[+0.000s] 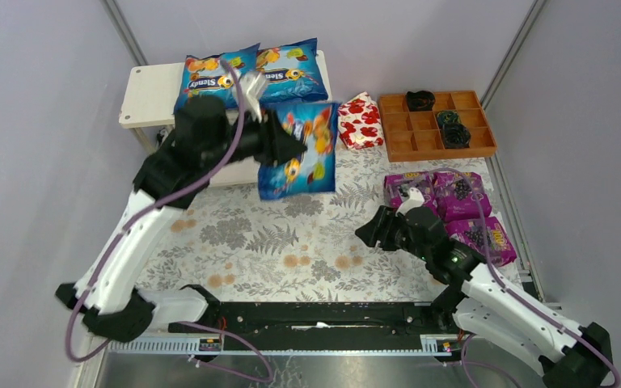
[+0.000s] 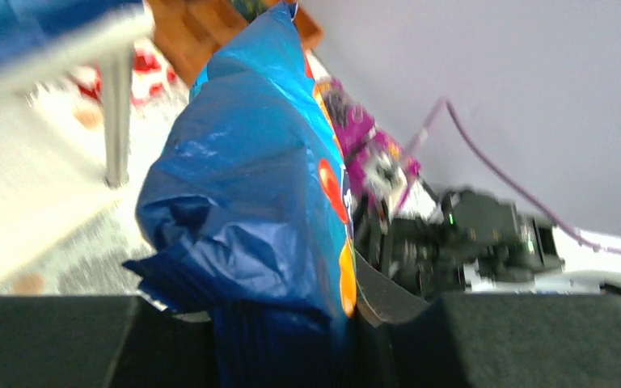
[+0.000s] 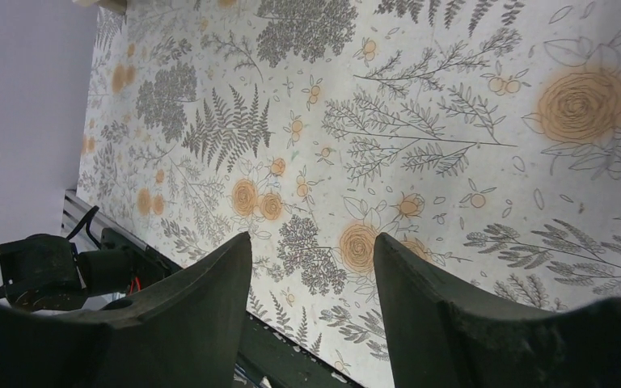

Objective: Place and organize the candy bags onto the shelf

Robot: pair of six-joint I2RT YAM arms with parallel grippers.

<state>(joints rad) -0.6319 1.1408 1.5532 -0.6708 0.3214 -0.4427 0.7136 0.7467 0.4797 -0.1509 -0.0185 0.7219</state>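
Note:
I will carry the bag to the top board's end [image 1: 153, 90] and let go of it there, since that spot is bare and lies outward of my left gripper, to its left in the top view.
My left gripper [image 1: 295, 149] is shut on a blue candy bag [image 1: 301, 152] and holds it in the air in front of the shelf [image 1: 147, 90]; the bag fills the left wrist view [image 2: 251, 178]. Two more blue bags [image 1: 209, 74] [image 1: 291, 69] lie on the shelf's top board. Three magenta bags [image 1: 408, 187] [image 1: 461, 194] [image 1: 485, 238] lie on the floral cloth at the right. My right gripper [image 1: 369, 232] is open and empty, hovering low over the cloth left of the magenta bags; its fingers [image 3: 210, 291] frame bare cloth.
A red-and-white floral packet [image 1: 361, 121] lies right of the shelf. A brown compartmented tray [image 1: 437, 123] with dark items stands at the back right. Grey walls close both sides. A shelf leg [image 2: 116, 121] shows in the left wrist view.

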